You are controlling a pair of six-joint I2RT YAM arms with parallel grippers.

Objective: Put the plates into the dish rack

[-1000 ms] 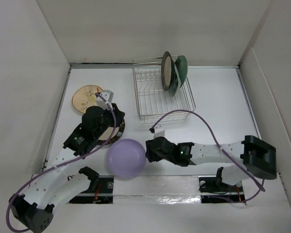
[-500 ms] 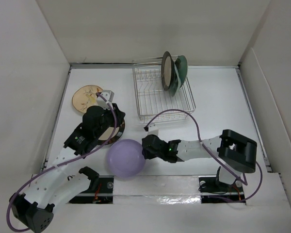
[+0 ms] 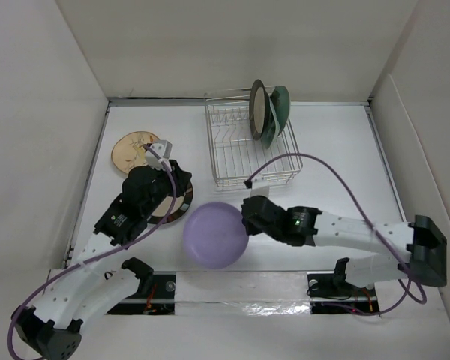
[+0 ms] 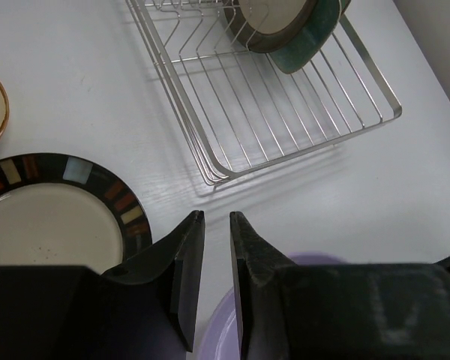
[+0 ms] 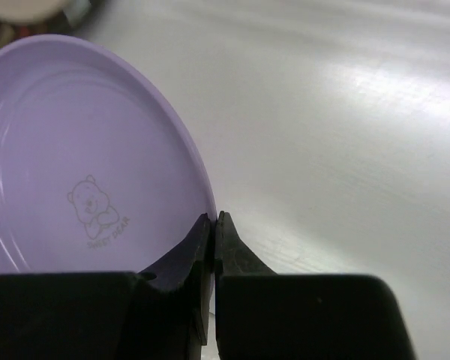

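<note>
I will lift the lavender plate (image 3: 215, 235) outward with my right gripper next, turn it upright, then lower it and let it go at the free slots (image 3: 238, 123) beside the cream plate.
My right gripper (image 3: 247, 219) is shut on the right rim of the lavender plate (image 3: 215, 235) and holds it tilted above the table; the pinch shows in the right wrist view (image 5: 213, 217), with the plate (image 5: 82, 165) to its left. The silver wire dish rack (image 3: 236, 161) stands at the back and holds a cream, brown-rimmed plate (image 3: 259, 110) and a green dish (image 3: 279, 112) upright. My left gripper (image 3: 181, 180) is empty, its jaws a narrow gap apart (image 4: 216, 215), beside the dark-rimmed plate (image 4: 60, 217). A tan floral plate (image 3: 133, 150) lies at the back left.
White walls enclose the table on the left, back and right. The rack (image 4: 285, 112) has several free slots in front of its two dishes. The right arm's purple cable loops over the rack's near edge (image 3: 285, 161).
My right gripper has raised the lavender plate and carried it right and towards the rack. The right arm has stretched out flatter. The left arm has shifted slightly.
</note>
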